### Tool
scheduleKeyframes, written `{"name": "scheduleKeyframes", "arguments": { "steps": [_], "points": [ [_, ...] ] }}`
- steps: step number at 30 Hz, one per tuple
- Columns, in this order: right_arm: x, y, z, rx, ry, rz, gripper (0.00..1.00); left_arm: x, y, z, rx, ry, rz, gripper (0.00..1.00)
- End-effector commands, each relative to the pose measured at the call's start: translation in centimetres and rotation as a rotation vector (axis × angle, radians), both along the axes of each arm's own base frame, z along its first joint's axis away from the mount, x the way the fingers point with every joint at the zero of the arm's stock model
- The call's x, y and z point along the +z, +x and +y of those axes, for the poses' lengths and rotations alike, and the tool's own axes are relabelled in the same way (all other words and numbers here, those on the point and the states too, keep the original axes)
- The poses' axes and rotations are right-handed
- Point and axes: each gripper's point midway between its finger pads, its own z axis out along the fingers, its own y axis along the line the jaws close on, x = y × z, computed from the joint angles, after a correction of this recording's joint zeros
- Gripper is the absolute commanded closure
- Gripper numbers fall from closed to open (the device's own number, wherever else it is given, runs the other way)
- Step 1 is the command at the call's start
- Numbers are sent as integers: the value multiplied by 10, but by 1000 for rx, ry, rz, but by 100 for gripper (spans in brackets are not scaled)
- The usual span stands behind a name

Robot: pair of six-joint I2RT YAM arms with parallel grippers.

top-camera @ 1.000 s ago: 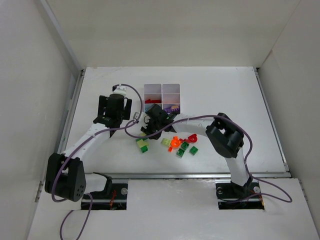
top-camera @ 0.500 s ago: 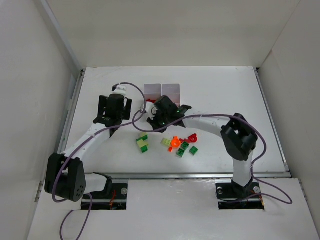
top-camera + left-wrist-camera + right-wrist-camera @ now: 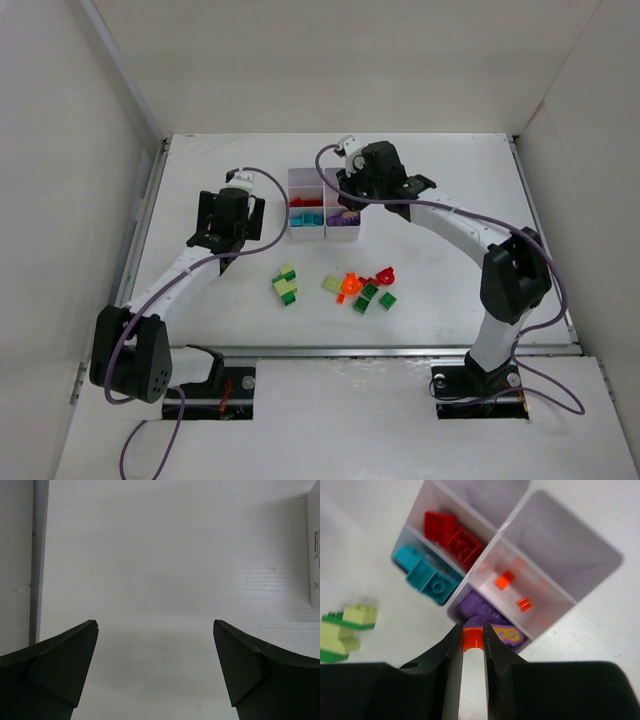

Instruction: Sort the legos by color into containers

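My right gripper holds the orange brick and will next carry it outward and down, as the box's section of tiny orange bits lies below and outward.
The white organiser box [image 3: 323, 204] holds red bricks [image 3: 452, 534], teal bricks [image 3: 427, 575], purple pieces [image 3: 490, 620] and tiny orange bits [image 3: 504, 580] in separate compartments. My right gripper [image 3: 473, 632] is shut on a small orange brick [image 3: 473, 639] and hovers over the box's near right side [image 3: 352, 192], above the purple compartment's edge. My left gripper [image 3: 155, 630] [image 3: 230, 207] is open and empty over bare table, left of the box. Loose legos lie in front of the box: a green and yellow-green stack [image 3: 286, 287], orange [image 3: 348, 286], red [image 3: 383, 274] and green [image 3: 367, 296] bricks.
The table is boxed in by white walls on three sides. The box's side label shows at the right edge of the left wrist view [image 3: 315, 545]. A grey rail [image 3: 39, 555] runs along the table's left edge. The two far compartments hold nothing.
My right gripper has risen from the loose pile and swung back and right over the organiser box, carrying the orange brick. The left arm has not moved.
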Motion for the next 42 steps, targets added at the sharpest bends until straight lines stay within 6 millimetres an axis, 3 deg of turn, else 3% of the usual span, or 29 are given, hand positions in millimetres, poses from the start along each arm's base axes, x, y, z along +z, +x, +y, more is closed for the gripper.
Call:
{"name": "scheduleKeyframes", "arguments": {
  "steps": [1, 5, 7, 13, 18, 23, 25, 27, 32, 34, 36, 38, 39, 42],
  "points": [
    [33, 33, 10, -113, 96, -68, 100, 6, 6, -5, -13, -7, -24, 0],
    [25, 50, 5, -191, 125, -36, 100, 6, 6, -5, -13, -7, -24, 0],
    [35, 58, 6, -226, 153, -64, 100, 6, 6, -5, -13, -7, -24, 0],
    [15, 74, -1, -271, 130, -37, 100, -1, 6, -6, -20, -7, -5, 0],
    [8, 77, -7, -295, 120, -22, 64, -1, 6, -6, -20, -7, -5, 0],
    [12, 80, -5, -276, 118, -38, 47, -4, 7, -6, -20, -4, 4, 0],
    [12, 79, -3, -254, 112, -43, 33, 0, 9, -7, -20, -7, -5, 0],
    [19, 78, -3, -238, 115, -57, 33, 0, 9, -7, -20, -7, -5, 0],
    [39, 52, -15, -181, 57, -97, 33, 0, 9, -7, -20, -7, -5, 0],
    [16, 26, -21, -165, -36, -39, 33, 0, 9, -7, -20, -7, -5, 0],
    [7, 3, -24, -139, -83, -3, 35, 0, 9, -7, -20, -7, -5, 0],
    [-23, -35, -20, -54, -142, 100, 35, -4, 7, -6, -20, -4, 4, 0],
    [-28, -55, -11, 10, -132, 144, 36, -5, 7, -8, -29, -10, 6, 0],
    [-54, -94, -8, 92, -169, 260, 36, 0, 8, -9, -29, -16, -12, 0]
  ]
}}
